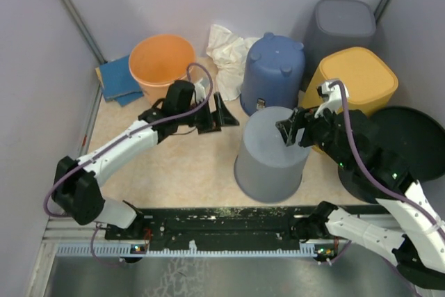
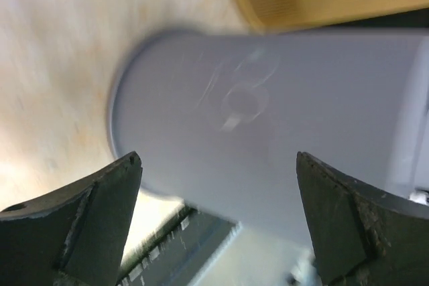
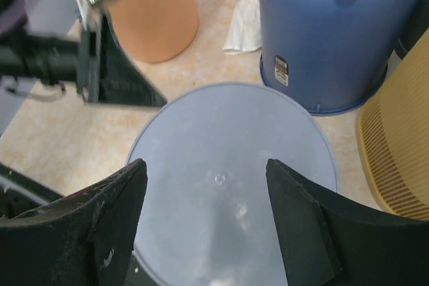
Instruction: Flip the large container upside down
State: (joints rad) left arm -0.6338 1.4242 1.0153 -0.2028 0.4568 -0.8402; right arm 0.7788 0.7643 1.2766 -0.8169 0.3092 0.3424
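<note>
The orange bucket is standing with its opening up, so next my left gripper needs to rise away from the container [image 1: 271, 156] and close over the bucket's rim by the white rag.
The large grey container [image 1: 271, 156] stands upside down in the middle of the table, its flat base up. It also shows in the right wrist view [image 3: 228, 192] and, blurred, in the left wrist view [image 2: 268, 112]. My right gripper [image 1: 295, 132] is open and empty, just above the right part of that base, its jaws apart over it [image 3: 206, 169]. My left gripper [image 1: 226, 115] is open and empty, a little to the container's left and pointing at its side [image 2: 218, 162].
An orange bucket [image 1: 161, 64] stands open at the back left, with a blue cloth [image 1: 118, 80] beside it. A white rag [image 1: 226, 50], an upturned blue bucket [image 1: 273, 71], a yellow bin [image 1: 358, 81], a dark grey bin [image 1: 341, 26] and a black tub [image 1: 410, 147] crowd the back and right.
</note>
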